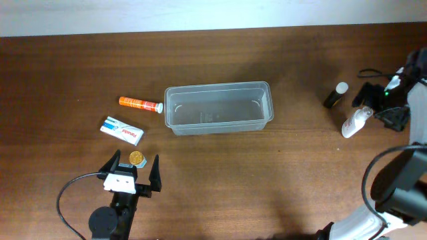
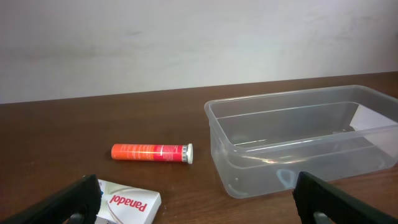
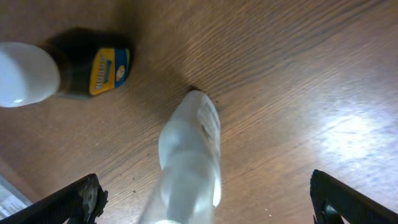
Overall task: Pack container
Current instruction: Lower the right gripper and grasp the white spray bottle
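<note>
The white bottle's upper end (image 1: 363, 115) (image 3: 184, 186) sits between my open fingers, so my right gripper goes down and to the left in the overhead view onto it next.
The container (image 1: 218, 108) is a clear plastic tub, empty, at the table's middle; its near corner shows in the left wrist view (image 2: 249, 168). My left gripper (image 1: 135, 170) is open and empty, near the front left, with a small gold round item (image 1: 136, 158) on the table below it. In the left wrist view the open fingers (image 2: 196, 208) frame a Panadol box (image 2: 127, 202) and an orange tube (image 2: 152, 152). My right gripper (image 1: 377, 107) is open at the far right, over a white bottle (image 1: 352, 124). That bottle (image 3: 189, 155) lies between the open fingers (image 3: 208, 205), untouched.
The orange tube (image 1: 140, 103) and the Panadol box (image 1: 122, 131) lie left of the container. A dark bottle with a white cap (image 1: 335, 95) lies next to the white bottle, and shows in the right wrist view (image 3: 62, 68). Cables trail by both arms.
</note>
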Motion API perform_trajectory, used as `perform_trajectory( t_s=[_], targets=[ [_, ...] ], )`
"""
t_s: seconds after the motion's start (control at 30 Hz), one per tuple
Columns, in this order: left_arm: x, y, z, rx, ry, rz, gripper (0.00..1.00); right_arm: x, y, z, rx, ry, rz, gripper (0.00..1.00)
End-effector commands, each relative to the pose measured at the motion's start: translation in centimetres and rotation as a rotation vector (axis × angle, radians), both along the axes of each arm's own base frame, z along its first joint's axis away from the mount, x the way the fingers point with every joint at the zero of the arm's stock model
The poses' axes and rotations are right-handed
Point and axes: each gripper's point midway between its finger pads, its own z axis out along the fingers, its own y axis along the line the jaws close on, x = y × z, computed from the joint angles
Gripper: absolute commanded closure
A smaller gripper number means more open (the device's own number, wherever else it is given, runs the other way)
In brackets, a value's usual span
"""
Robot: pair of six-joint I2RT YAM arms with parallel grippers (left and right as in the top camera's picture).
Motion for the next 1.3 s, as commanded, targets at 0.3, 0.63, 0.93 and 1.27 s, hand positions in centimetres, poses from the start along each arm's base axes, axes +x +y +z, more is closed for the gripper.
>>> perform_trajectory(
  t_s=[0.3,0.63,0.93,1.27],
  targets=[
    [0.0,0.0,-0.1,0.018,-0.007,-0.004,0.01,0.7,1.7,-3.1,0.046,0.047,0.102,0.18],
    [0.0,0.0,-0.1,0.018,-0.007,-0.004,0.01,0.0,2.0,-4.4,0.058,0.072,0.11,0.45],
    [0.0,0.0,-0.1,0.018,-0.007,-0.004,0.01,-0.4,2.0,-5.2,0.05,0.082,0.151,0.65],
    [0.0,0.0,-0.1,0.018,-0.007,-0.004,0.01,-0.6,1.0,-5.2,-0.005,0.103,0.145,0.88]
  ],
)
